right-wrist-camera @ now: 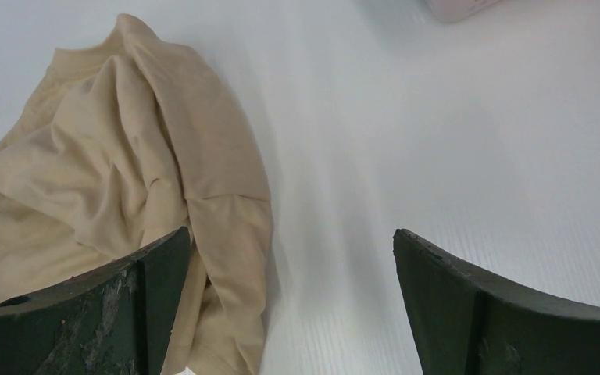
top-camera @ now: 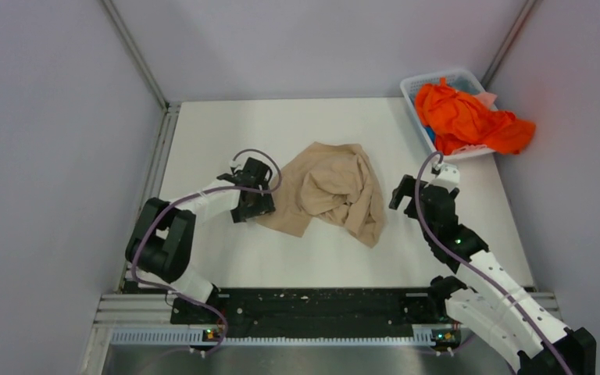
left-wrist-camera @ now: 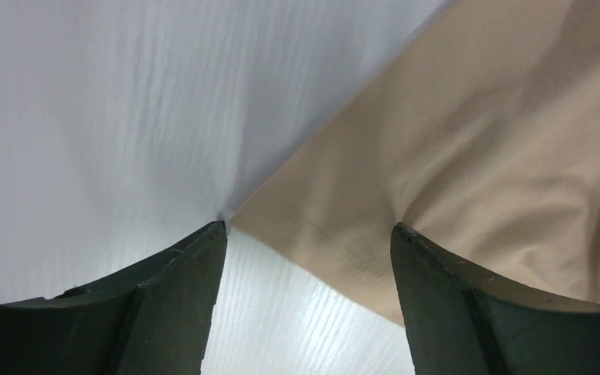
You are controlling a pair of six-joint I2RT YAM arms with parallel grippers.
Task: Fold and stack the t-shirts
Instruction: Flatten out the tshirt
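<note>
I should move my right gripper to the left in the top view and down over the t-shirt's near tip (top-camera: 369, 234) (right-wrist-camera: 225, 348) next, because bare table is between the gripper's open fingers.
A beige-tan t-shirt (top-camera: 332, 191) lies crumpled in the middle of the white table. My left gripper (top-camera: 268, 199) is low at its left edge. In the left wrist view its jaws stand apart (left-wrist-camera: 308, 225), and a corner of the beige t-shirt (left-wrist-camera: 453, 156) lies on the table between the fingertips, not pinched. My right gripper (top-camera: 416, 187) hovers open just right of the shirt; the right wrist view shows bare table between its jaws (right-wrist-camera: 291, 231) and the beige t-shirt (right-wrist-camera: 117, 172) beside its left finger. Bright orange t-shirts (top-camera: 469, 117) are heaped in the basket.
A white lattice basket (top-camera: 418, 82) stands at the table's far right corner, with orange cloth spilling over its right rim. Grey walls close in the table on the left, back and right. A metal rail (top-camera: 160, 156) runs along the left edge.
</note>
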